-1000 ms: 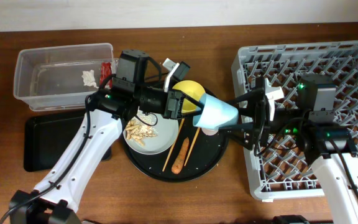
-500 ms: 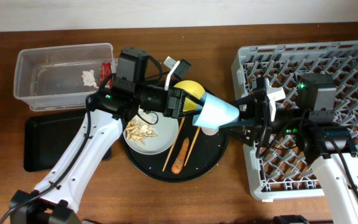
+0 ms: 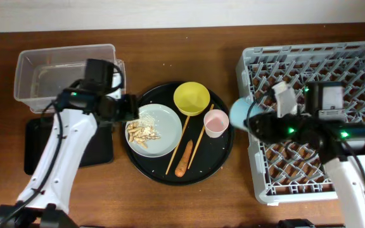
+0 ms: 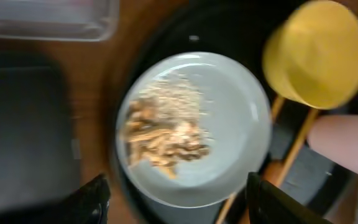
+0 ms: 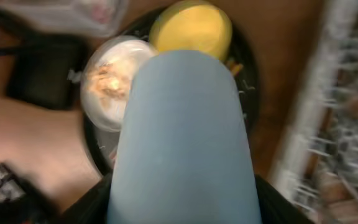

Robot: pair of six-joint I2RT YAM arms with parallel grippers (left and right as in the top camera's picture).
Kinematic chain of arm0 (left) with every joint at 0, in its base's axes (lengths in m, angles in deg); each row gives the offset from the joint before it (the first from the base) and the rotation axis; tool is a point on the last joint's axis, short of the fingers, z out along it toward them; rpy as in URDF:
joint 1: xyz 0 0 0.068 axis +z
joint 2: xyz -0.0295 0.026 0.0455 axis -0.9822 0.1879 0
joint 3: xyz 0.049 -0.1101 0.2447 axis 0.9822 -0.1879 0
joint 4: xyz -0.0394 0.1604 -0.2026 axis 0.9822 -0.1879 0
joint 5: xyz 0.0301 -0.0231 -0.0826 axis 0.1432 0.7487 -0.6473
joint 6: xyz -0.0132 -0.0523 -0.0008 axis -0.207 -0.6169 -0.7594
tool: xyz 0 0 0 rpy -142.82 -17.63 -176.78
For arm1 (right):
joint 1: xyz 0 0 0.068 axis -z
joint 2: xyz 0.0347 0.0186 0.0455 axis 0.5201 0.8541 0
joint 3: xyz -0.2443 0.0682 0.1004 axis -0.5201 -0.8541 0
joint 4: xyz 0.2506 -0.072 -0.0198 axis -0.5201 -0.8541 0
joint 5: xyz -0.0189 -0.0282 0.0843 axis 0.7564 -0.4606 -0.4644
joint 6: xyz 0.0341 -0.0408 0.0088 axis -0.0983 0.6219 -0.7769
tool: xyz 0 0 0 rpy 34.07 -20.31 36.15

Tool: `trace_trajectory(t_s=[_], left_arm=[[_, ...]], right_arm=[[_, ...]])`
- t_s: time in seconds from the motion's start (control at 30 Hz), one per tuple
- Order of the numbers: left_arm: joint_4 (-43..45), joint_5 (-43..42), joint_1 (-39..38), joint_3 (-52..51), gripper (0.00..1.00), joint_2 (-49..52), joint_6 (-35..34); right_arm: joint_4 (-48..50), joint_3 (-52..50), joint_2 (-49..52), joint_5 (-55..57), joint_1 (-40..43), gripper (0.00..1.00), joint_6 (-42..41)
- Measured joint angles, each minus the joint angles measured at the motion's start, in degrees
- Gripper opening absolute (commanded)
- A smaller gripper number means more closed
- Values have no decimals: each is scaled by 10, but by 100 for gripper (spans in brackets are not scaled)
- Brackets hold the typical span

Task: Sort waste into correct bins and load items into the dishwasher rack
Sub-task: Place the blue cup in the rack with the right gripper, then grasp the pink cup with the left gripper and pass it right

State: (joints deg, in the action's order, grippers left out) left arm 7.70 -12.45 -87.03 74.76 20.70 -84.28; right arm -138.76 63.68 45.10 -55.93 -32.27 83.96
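Observation:
The blue cup still overhangs the rack's edge, so my right gripper will cross the rack rightward in the overhead view, then lower it onto the rack's wires (image 3: 298, 104) (image 5: 352, 134).
My right gripper (image 3: 253, 122) is shut on the blue cup (image 3: 239, 111), which it holds on its side at the left edge of the grey dishwasher rack (image 3: 325, 76). In the right wrist view the blue cup (image 5: 185, 130) fills the space between my fingers. My left gripper (image 3: 128, 107) hangs open and empty over the left rim of the pale plate (image 3: 168, 130), which carries beige food scraps (image 3: 142, 132). The plate (image 4: 235, 118) lies between its fingers (image 4: 91, 200). A yellow bowl (image 3: 191, 97), a pink cup (image 3: 215, 121), chopsticks (image 3: 177, 147) and an orange stick (image 3: 185, 161) lie on the round black tray (image 3: 217, 161).
The clear tub (image 3: 49, 76) stands at the back left, partly hidden by my left arm. The shallow black tray (image 3: 37, 149) lies in front of it. The rack's upright pegs fill the right side of the table.
My left gripper let go of the blue cup, opened and drew back left to the plate's edge. My right gripper closed on the cup and carried it right to the rack.

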Motion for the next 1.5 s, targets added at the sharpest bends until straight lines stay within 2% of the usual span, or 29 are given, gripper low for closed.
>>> trace_trajectory(t_s=[0.07, 0.1, 0.27, 0.37, 0.5, 0.67, 0.73, 0.8, 0.83, 0.87, 0.97, 1.07, 1.17, 1.23, 1.33, 1.5], left_arm=[[-2, 20, 23, 0, 70, -2, 1], [-2, 25, 31, 0, 70, -2, 2], [-6, 34, 47, 0, 70, -2, 2], [-7, 35, 47, 0, 70, -2, 2], [-11, 36, 47, 0, 70, -2, 2], [-18, 37, 47, 0, 70, -2, 2], [-19, 37, 47, 0, 70, -2, 2], [-21, 37, 47, 0, 71, -2, 2], [-21, 37, 47, 0, 71, -2, 2], [-21, 37, 47, 0, 72, -2, 2], [-21, 36, 47, 0, 72, -2, 2], [-18, 35, 47, 0, 71, -2, 2], [28, -1, 40, -1, 71, -2, 25], [77, -27, -3, -2, 71, -2, 45], [119, -40, -78, -2, 71, -2, 61], [171, -47, -178, -2, 71, 42, 63]], right_arm=[[-24, 26, -1, 51, 8, 48, -9], [-64, 59, -2, 74, 35, 49, -12], [-91, 92, 6, 148, 210, 49, -41], [-91, 93, 66, 192, 339, 49, -84], [-85, 97, 144, 206, 443, 49, -131], [-65, 98, 189, 215, 510, 49, -152], [-64, 100, 215, 223, 511, 58, -153], [-64, 100, 245, 226, 511, 71, -155], [-63, 100, 255, 228, 511, 88, -156], [-59, 100, 261, 229, 511, 92, -157], [-45, 101, 261, 200, 511, 91, -159], [-72, 120, 260, 139, 511, 89, -159], [-84, 146, 224, 80, 493, 89, -132], [-89, 151, 162, 45, 400, 89, -95], [-103, 155, 150, 38, 262, 89, -66], [-125, 155, 151, 108, 178, 90, -65]])
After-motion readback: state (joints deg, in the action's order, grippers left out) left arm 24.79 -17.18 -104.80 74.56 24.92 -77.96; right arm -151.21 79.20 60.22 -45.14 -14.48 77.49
